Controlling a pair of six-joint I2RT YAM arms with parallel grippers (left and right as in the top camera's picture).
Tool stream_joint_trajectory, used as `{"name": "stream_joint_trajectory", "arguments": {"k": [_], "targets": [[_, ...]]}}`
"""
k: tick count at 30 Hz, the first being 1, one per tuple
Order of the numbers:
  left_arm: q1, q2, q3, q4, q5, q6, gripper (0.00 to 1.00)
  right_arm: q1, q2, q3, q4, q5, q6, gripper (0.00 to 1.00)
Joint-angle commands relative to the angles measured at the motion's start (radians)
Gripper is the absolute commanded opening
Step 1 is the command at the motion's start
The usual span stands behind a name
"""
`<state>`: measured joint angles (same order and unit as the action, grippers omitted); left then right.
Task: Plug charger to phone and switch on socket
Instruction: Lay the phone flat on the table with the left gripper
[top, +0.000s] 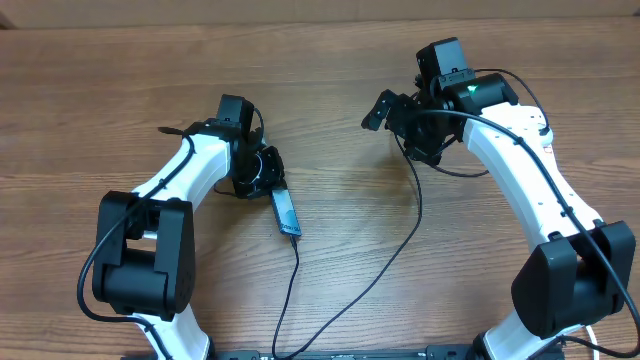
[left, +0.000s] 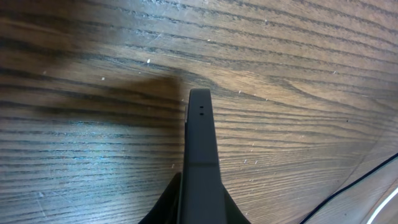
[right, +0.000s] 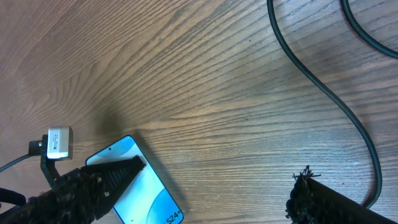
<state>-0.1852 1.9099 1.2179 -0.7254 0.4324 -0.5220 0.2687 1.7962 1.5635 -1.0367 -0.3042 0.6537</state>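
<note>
Next, my left gripper will shift right in the overhead view, lower the raised phone and release it, since bare tabletop lies below and to that side.
The phone (top: 286, 212) has a cyan screen and stands tilted on its long edge left of centre. My left gripper (top: 262, 172) is shut on its far end. In the left wrist view the phone is a dark slab (left: 200, 143) between the jaws (left: 200, 208). A thin black charger cable (top: 292, 280) runs from the phone's near end to the table's front edge; I cannot tell whether its tip is seated. My right gripper (top: 395, 125) is open and empty, up and to the right. In the right wrist view (right: 217, 174) the screen (right: 149, 194) lies beyond its left finger. The socket is out of view.
The charger cable (top: 400, 240) curves back from the front edge to below my right gripper; it also shows in the right wrist view (right: 323, 93). In the right wrist view, the small grey box (right: 59, 142) with a lead by the phone is the camera on my left gripper. The wooden table (top: 120, 80) carries everything.
</note>
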Motion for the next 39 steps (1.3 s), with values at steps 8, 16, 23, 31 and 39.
{"name": "stream_joint_trajectory", "arguments": {"k": [8,16,23,31,39], "targets": [[-0.058,0.000,-0.005,0.002,0.017,0.018,0.09,-0.001,-0.023,0.009,0.001,0.016,-0.008,1.00],[-0.077,0.000,-0.005,0.006,0.119,0.103,0.11,-0.001,-0.023,0.009,-0.006,0.016,-0.009,1.00],[-0.077,0.000,-0.005,0.004,0.120,0.108,0.10,-0.001,-0.023,0.009,-0.010,0.016,-0.019,1.00],[-0.105,0.002,-0.005,0.005,0.114,0.107,0.09,-0.001,-0.023,0.009,-0.013,0.016,-0.027,1.00],[-0.143,0.002,-0.005,0.021,0.058,0.107,0.04,-0.001,-0.023,0.009,-0.014,0.016,-0.028,1.00]]}}
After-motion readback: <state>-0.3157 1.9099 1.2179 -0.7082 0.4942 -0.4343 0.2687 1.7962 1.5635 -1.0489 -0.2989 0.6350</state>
